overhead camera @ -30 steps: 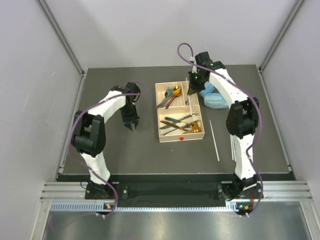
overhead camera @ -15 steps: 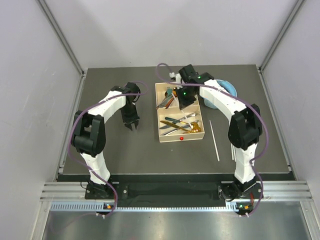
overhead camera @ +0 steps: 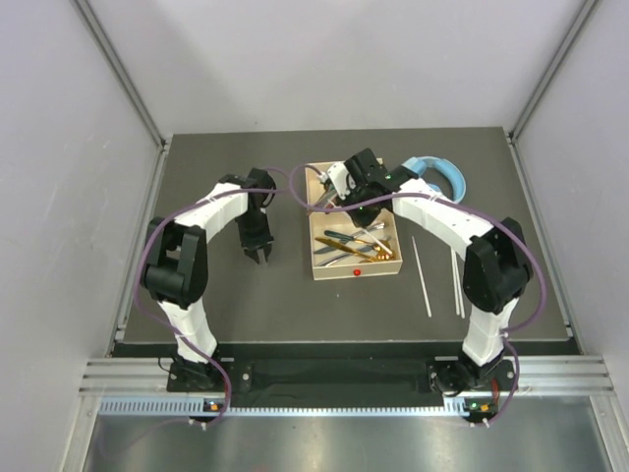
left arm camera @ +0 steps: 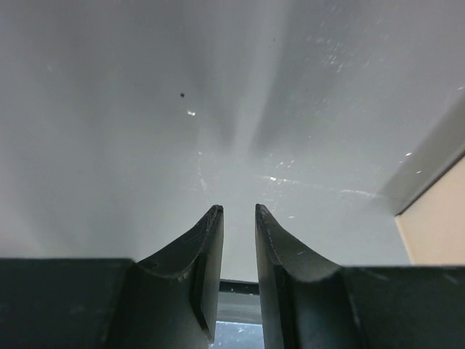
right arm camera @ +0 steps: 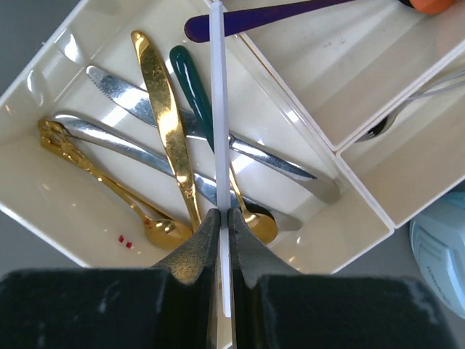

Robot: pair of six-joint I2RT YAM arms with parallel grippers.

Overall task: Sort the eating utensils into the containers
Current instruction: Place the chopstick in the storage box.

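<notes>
The right gripper lowers the pale chopstick back toward the red-dotted rim next, since it still hangs above the large section holding the knives (overhead camera: 356, 246).
The cream tray (overhead camera: 318, 258) stands mid-table, with a red dot (overhead camera: 358, 269) on its near rim. My right gripper (right arm camera: 224, 214) is shut on a pale chopstick (right arm camera: 218, 109) and holds it above the tray; in the top view the gripper (overhead camera: 341, 194) is over the tray's far part. Below it, the large section (right arm camera: 43, 167) holds a gold knife (right arm camera: 163, 109), a teal-handled spoon (right arm camera: 190, 76), silver knives and a gold spoon. A purple spoon handle (right arm camera: 254, 18) lies in a small section. My left gripper (overhead camera: 257, 252) hangs left of the tray, slightly open and empty (left arm camera: 238, 211).
Light-blue headphones (overhead camera: 439, 175) lie right of the tray at the back and show in the right wrist view (right arm camera: 439, 254). Two or three pale chopsticks lie on the mat right of the tray (overhead camera: 422, 277), (overhead camera: 457, 283). A tray corner (left arm camera: 436, 225) shows by the left gripper.
My right arm has swung left from beside the headphones to over the tray, carrying the chopstick. The left arm has barely moved.
</notes>
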